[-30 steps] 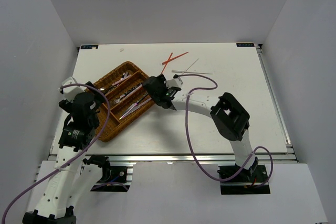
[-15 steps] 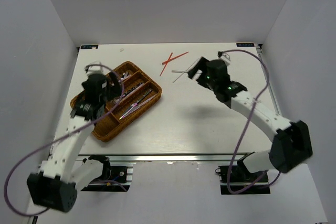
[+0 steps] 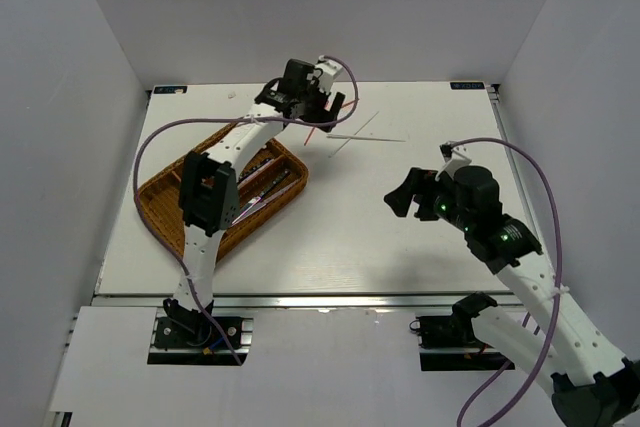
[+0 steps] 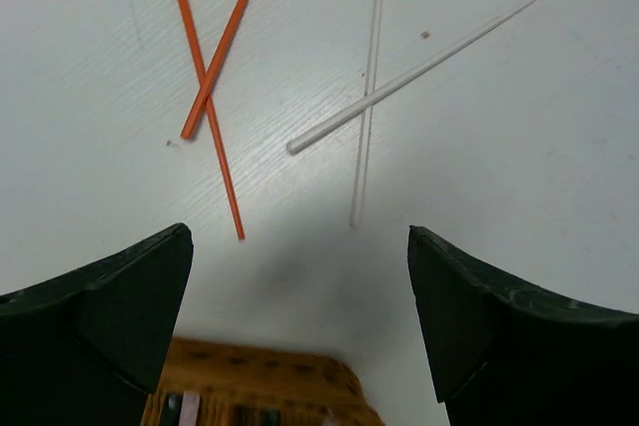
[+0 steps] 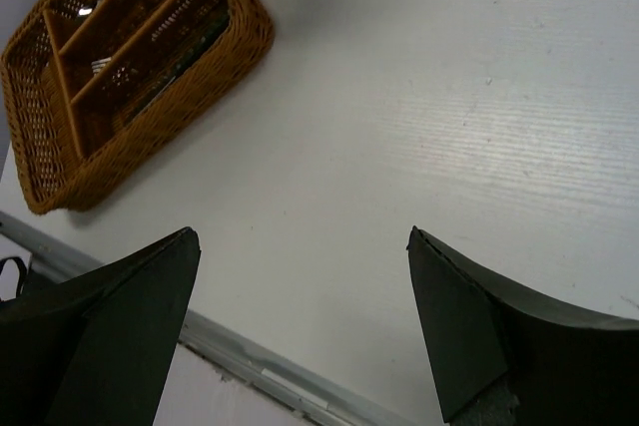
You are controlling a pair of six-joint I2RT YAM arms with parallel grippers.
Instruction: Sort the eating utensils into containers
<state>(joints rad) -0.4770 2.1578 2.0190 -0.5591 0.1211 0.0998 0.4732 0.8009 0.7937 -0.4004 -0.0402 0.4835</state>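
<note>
My left gripper turns and moves down onto the upper one's thick end point(image 3: 332, 136) point(image 4: 303, 142) nearest the red chopsticks next, since one silver-white chopstick lies over the other.
Two thin red chopsticks point(image 4: 210, 72) lie crossed on the white table at the far middle. Two silver-white chopsticks point(image 4: 371, 97) lie crossed just right of them point(image 3: 362, 136). My left gripper point(image 3: 305, 107) point(image 4: 300, 236) is open and empty, hovering between the tray's far corner and the red chopsticks point(image 3: 343, 105), which it partly hides from above. The brown wicker tray point(image 3: 160, 209) point(image 5: 250, 42) lies at the left with spoons, forks and knives point(image 3: 262, 177) in its long compartments. My right gripper point(image 3: 398, 199) point(image 5: 300, 236) is open and empty above bare table right of centre.
The tray's far corner point(image 4: 290, 386) shows under the left fingers. The table's near edge with its metal rail point(image 5: 230, 351) runs below the right gripper. White walls enclose the table on three sides.
My left arm has swung from over the tray out to the far middle, above the red chopsticks. My right arm has pulled back from the tray's right edge to the right middle.
</note>
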